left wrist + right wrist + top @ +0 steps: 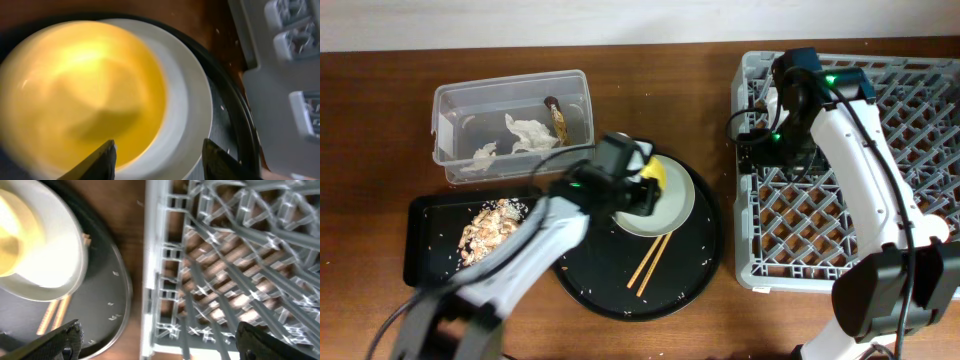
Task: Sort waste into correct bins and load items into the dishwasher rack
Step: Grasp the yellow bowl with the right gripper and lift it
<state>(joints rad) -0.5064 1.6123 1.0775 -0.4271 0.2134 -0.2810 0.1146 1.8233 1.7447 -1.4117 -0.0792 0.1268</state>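
Observation:
The yellow bowl's rack-side rim (661,174) faces the rack (920,120), so the right gripper should next go left in the overhead view and then down onto that part of the bowl's rim.
The small yellow bowl (658,175) sits on the pale plate (677,210) on the round black tray (610,288). My left gripper (644,193) hangs open and empty just above the bowl; in the left wrist view its fingers (159,156) straddle the near rim of the bowl (85,85) and the plate (192,100). The wooden chopsticks (650,262) lie in front of the plate. My right gripper (760,150) is open and empty over the left edge of the dishwasher rack (920,120). Tissues (530,133) and a browned banana peel (558,118) lie in the clear tub (448,100). One cup is partly in view in the rack, beside my right arm; the other is out of view.
Food scraps (490,228) lie in the shallow black tray (420,245) at the left. The right wrist view shows its open fingers (160,340), the rack wall (150,280), the plate (45,270) and the chopsticks (52,316). Bare wood separates the round tray from the rack.

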